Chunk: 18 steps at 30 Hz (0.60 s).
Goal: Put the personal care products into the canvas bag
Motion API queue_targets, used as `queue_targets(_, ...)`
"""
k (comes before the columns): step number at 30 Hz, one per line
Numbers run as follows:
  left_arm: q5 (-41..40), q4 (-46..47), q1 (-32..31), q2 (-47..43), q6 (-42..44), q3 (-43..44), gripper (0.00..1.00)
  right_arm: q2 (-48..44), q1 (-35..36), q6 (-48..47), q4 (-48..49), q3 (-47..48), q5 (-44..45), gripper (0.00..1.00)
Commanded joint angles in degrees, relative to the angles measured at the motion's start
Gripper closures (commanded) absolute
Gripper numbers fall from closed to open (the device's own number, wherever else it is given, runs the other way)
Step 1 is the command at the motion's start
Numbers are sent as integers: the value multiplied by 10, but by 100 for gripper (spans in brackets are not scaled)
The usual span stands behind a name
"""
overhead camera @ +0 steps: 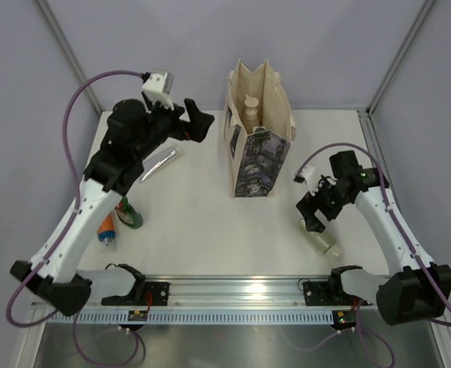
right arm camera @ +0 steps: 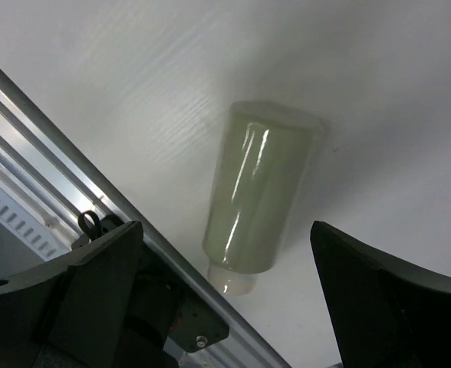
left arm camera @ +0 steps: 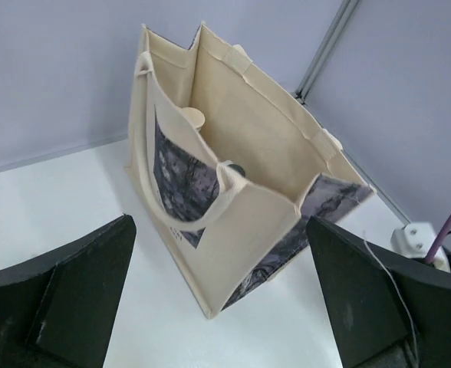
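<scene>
My right gripper tilts and lowers to the pale-green cylinder's base end [overhead camera: 310,231] [right arm camera: 268,144] next, its fingers on either side of it.
The canvas bag [overhead camera: 258,157] stands upright at the middle back of the table, mouth open, with a beige pump bottle [overhead camera: 250,107] inside. In the left wrist view the bag [left arm camera: 245,222] shows a cream cap [left arm camera: 192,119] and a dark cap [left arm camera: 236,170] inside. My left gripper [overhead camera: 197,123] is open and empty, raised left of the bag [left arm camera: 222,307]. My right gripper [overhead camera: 311,217] is open just above a pale-green cream-capped cylinder [overhead camera: 324,240] lying on the table. In the right wrist view the cylinder [right arm camera: 260,192] lies between my jaws [right arm camera: 233,307], untouched.
A silver tube [overhead camera: 160,162] lies at the back left. A green red-capped bottle [overhead camera: 128,213] and an orange bottle [overhead camera: 106,228] sit at the front left, partly under my left arm. The metal rail [overhead camera: 241,290] runs along the near edge, close to the cylinder's cap [right arm camera: 232,282].
</scene>
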Motion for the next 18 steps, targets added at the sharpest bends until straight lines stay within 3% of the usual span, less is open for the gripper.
queue_targets(1, -48, 27, -1, -78, 1, -115, 1, -62, 78, 42, 50, -97, 140, 1)
queue_targets(7, -96, 42, 0, -235, -53, -326, 1, -11, 108, 130, 132, -152, 255, 0)
queue_targets(10, -108, 42, 0, -286, -88, -392, 1, 30, 108, 129, 153, -156, 250, 0)
queue_targets(18, -131, 39, 0, -348, -142, -470, 1, 161, 117, 125, 182, -161, 219, 1)
